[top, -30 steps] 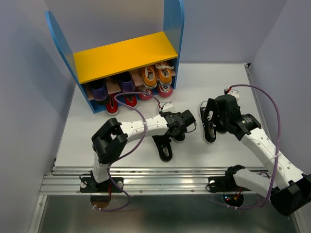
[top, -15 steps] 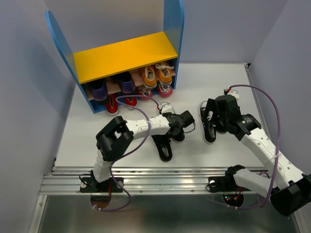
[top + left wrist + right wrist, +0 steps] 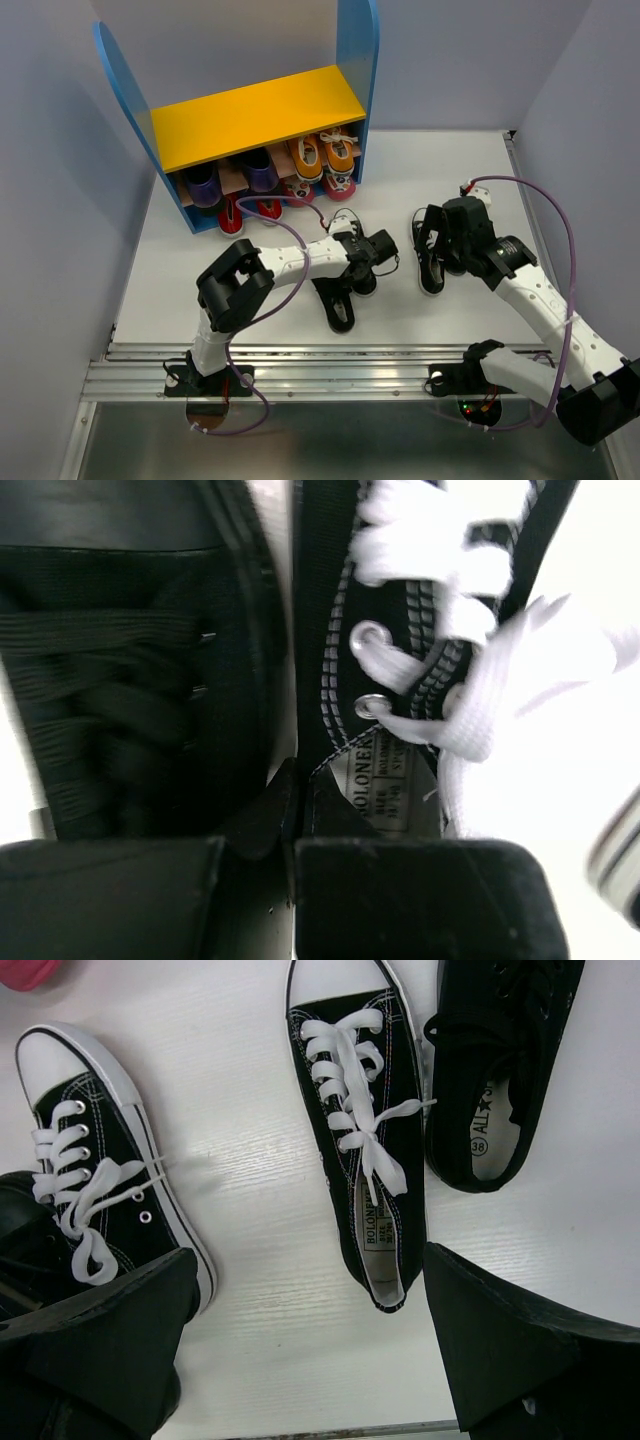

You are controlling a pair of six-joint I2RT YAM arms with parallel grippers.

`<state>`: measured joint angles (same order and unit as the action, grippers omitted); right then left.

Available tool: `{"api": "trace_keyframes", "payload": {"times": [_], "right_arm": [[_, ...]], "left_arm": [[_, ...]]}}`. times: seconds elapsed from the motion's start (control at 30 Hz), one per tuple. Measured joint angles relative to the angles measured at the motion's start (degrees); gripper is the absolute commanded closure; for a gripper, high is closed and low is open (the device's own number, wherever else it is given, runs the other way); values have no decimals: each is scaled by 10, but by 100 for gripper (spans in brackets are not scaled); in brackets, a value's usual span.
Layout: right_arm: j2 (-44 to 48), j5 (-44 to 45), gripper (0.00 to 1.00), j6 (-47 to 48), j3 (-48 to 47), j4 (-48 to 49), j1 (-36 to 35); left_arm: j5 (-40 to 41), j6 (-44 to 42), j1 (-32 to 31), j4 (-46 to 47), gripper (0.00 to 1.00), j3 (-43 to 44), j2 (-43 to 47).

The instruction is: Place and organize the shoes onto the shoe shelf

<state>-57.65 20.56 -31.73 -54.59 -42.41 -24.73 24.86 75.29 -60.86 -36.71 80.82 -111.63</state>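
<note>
The left gripper rises outward to the yellow top board's end (image 3: 305, 103) above the orange sneakers next. It then releases the black canvas sneaker there, because that board is bare.
The shoe shelf (image 3: 255, 115) stands at the back left, with orange sneakers (image 3: 322, 157) on its lower board. My left gripper (image 3: 366, 262) is low at the table's middle. In the left wrist view its jaws (image 3: 297, 800) are shut on the side wall of a black canvas sneaker (image 3: 400, 680) with white laces. An all-black shoe (image 3: 110, 680) lies right beside that sneaker. My right gripper (image 3: 310, 1260) hangs open above the other black canvas sneaker (image 3: 365, 1150), touching nothing. A second all-black shoe (image 3: 500, 1080) lies just to its right.
Dark purple shoes (image 3: 203, 183) sit on the shelf's lower board, and red shoes (image 3: 250, 210) stand under it on the table. An all-black shoe (image 3: 338, 305) lies near the front edge. Grey walls close in both sides.
My left gripper has shut from wide open onto the canvas sneaker's side wall, and its elbow swung slightly right. The right arm and the shoes have not moved.
</note>
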Motion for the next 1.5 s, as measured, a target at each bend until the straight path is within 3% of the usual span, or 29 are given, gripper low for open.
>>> {"api": "trace_keyframes", "payload": {"times": [0.37,0.63,0.8,1.03,1.23,1.5], "right_arm": [[12,2,0,0,0,0,0],[19,14,0,0,-11,-10,0],[22,24,0,0,-25,-11,0],[22,30,0,0,-38,-12,0],[22,30,0,0,-47,-13,0],[22,30,0,0,-52,-21,0]], "left_arm": [[13,-85,-2,-105,100,42,47],[32,-166,-16,-167,100,68,188],[39,-221,-18,-185,100,141,243],[61,-282,-5,-207,100,289,250],[54,-331,77,-204,100,393,225],[46,-361,211,-183,100,504,111]]}}
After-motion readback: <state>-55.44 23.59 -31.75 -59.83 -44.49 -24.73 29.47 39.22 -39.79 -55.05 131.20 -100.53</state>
